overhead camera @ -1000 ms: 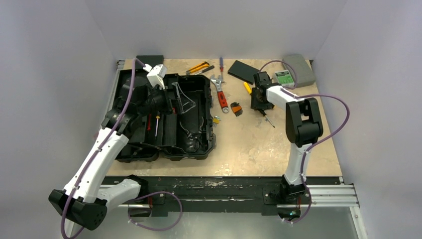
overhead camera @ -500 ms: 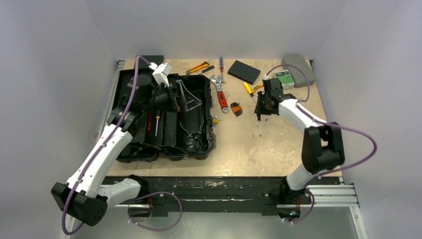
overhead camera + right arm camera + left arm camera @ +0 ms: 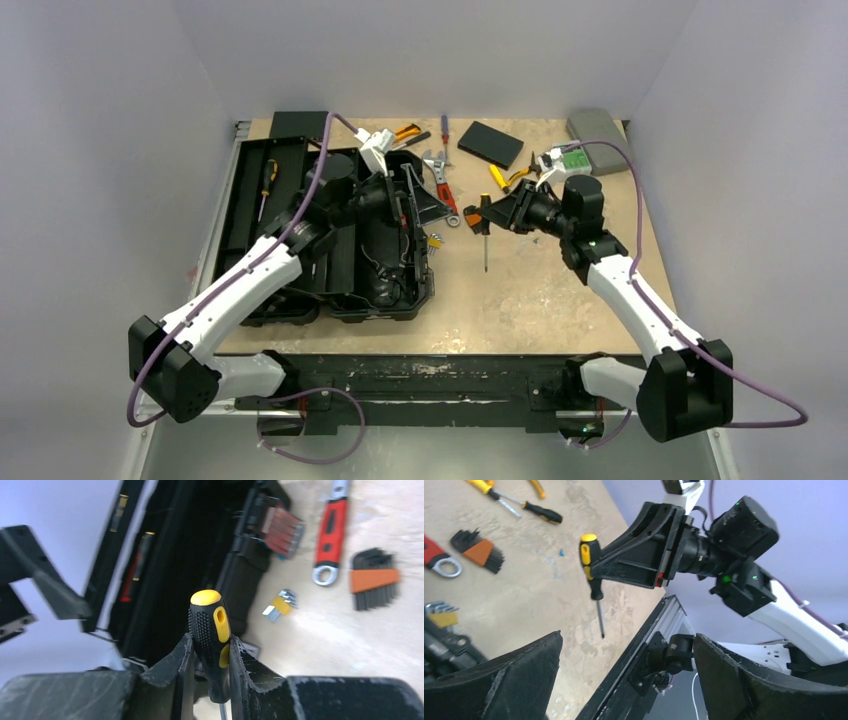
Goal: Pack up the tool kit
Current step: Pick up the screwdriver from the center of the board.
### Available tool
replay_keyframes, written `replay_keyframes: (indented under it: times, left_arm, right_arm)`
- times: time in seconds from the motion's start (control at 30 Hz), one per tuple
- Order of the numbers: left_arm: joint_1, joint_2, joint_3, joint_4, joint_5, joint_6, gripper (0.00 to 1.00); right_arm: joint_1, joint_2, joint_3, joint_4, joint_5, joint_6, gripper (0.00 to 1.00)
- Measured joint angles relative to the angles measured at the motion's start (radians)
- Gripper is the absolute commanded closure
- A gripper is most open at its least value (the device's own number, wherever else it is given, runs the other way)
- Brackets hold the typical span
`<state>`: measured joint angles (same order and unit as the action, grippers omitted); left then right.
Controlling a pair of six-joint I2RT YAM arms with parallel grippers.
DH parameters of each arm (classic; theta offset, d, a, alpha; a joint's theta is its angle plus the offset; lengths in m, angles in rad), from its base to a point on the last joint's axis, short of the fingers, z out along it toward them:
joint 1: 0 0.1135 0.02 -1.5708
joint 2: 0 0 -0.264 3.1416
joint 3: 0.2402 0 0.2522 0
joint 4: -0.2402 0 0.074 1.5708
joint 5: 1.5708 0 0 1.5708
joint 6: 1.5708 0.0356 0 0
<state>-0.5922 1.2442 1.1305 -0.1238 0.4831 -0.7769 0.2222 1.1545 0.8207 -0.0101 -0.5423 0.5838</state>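
Note:
Next, my left gripper should go right in the top view and close on the screwdriver handle's lower end (image 3: 486, 230) (image 3: 596, 590), which lies that way, free of the other gripper's fingers.
The tool kit (image 3: 330, 240), a black toolbox, lies open at the left, with a yellow-handled tool (image 3: 267, 180) in its lid. My right gripper (image 3: 492, 214) is shut on a black-and-yellow screwdriver (image 3: 485, 235) and holds it upright above the table, shaft pointing down, just right of the box. The right wrist view shows both jaws pressed on the handle (image 3: 210, 625). My left gripper (image 3: 425, 198) is open and empty over the box's right edge, facing the right gripper. In the left wrist view the screwdriver (image 3: 591, 570) hangs beyond my open fingers (image 3: 499, 680).
On the table lie a red wrench (image 3: 445, 200), an orange hex key set (image 3: 375, 580), a small yellow key set (image 3: 434, 240) and yellow-handled tools (image 3: 400, 133). A flat black box (image 3: 490, 143) and a grey case (image 3: 600, 127) stand at the back.
My right arm has lifted the screwdriver and swung it left toward the toolbox. My left gripper has moved right across the box toward it.

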Motion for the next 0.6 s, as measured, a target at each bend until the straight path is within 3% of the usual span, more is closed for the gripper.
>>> replay_keyframes:
  times: [0.27,0.53,0.6]
  left_arm:
    - [-0.064,0.061,-0.001,0.122,0.003,-0.029,0.09]
    - [-0.127,0.149,0.051,0.106,-0.024,-0.021,0.16]
    - [-0.140,0.159,0.067,0.106,-0.029,-0.017,0.25]
  right_arm:
    - [0.000,-0.033,-0.069,0.317,-0.145,0.313,1.00]
    - [0.000,-0.066,-0.042,0.404,-0.189,0.436,1.00]
    - [0.000,-0.086,-0.043,0.409,-0.190,0.457,1.00]
